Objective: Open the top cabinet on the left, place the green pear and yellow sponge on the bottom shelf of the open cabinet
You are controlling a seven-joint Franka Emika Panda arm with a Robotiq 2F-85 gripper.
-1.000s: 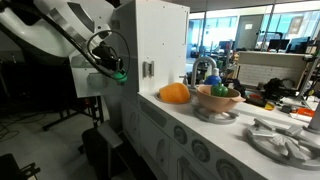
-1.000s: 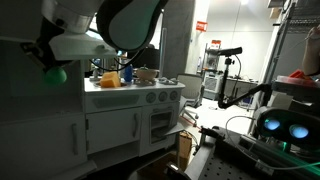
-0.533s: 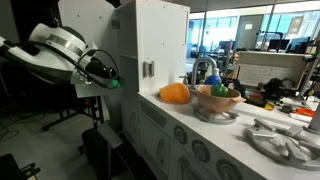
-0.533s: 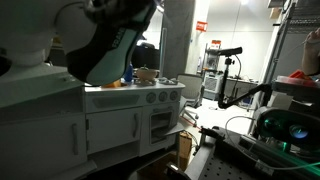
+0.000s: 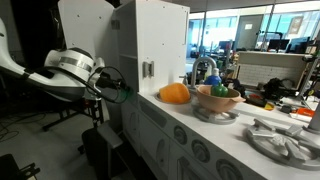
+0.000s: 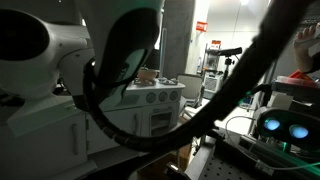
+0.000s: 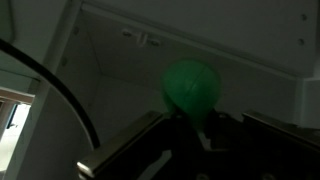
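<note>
My gripper, still holding the green pear [image 5: 124, 97] at the cabinet's open side, moves outward next into the dim white cabinet interior outward of its fingers to release it.
My gripper [image 5: 118, 95] is shut on the green pear [image 5: 124, 97] and holds it low at the open side of the top cabinet [image 5: 155, 40], below its swung-out white door [image 5: 85, 35]. In the wrist view the pear [image 7: 192, 85] sits between the dark fingers of the gripper [image 7: 195, 118]. Behind it is a dim white cabinet interior [image 7: 120, 70]. The orange sponge [image 5: 174, 93] lies on the counter to the right of the cabinet, apart from the gripper. In an exterior view the arm [image 6: 90, 70] fills the picture and hides the pear and the sponge.
A pinkish bowl with something green in it stands on the counter beside the sponge, with a faucet [image 5: 204, 68] behind it. A metal rack [image 5: 285, 140] lies further along. The counter front with round knobs [image 6: 152, 97] shows past the arm.
The arm has dropped lower and its wrist has turned toward the cabinet opening. The gripper has carried the pear down from beside the door to the cabinet's lower level.
</note>
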